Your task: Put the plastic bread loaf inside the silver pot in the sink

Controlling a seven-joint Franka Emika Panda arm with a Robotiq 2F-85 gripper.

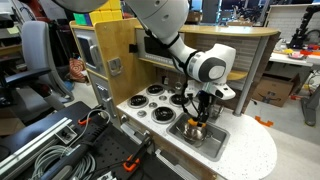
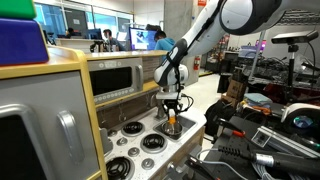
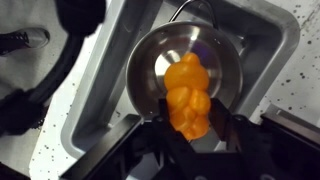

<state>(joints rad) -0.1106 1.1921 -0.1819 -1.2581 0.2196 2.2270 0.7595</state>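
Note:
The gripper moves down toward the inside of the silver pot (image 3: 160,68) next and releases the plastic bread loaf (image 3: 187,92), because the loaf still hangs above the pot.
In the wrist view my gripper (image 3: 190,125) is shut on the plastic bread loaf (image 3: 187,92), an orange lumpy toy held between the two black fingers. It hangs right above the silver pot (image 3: 160,55), which stands in the grey sink (image 3: 95,90). In an exterior view my gripper (image 1: 200,108) hovers just over the pot (image 1: 194,130) in the sink (image 1: 212,139). In an exterior view the gripper (image 2: 171,110) holds the orange loaf (image 2: 172,119) above the pot (image 2: 172,129).
Several black round burners (image 1: 150,101) lie on the white countertop (image 1: 250,155) beside the sink. A wooden toy-kitchen back wall (image 1: 115,50) rises behind. A microwave-like door (image 2: 120,78) stands nearby. Cables and clamps (image 1: 70,150) lie in front.

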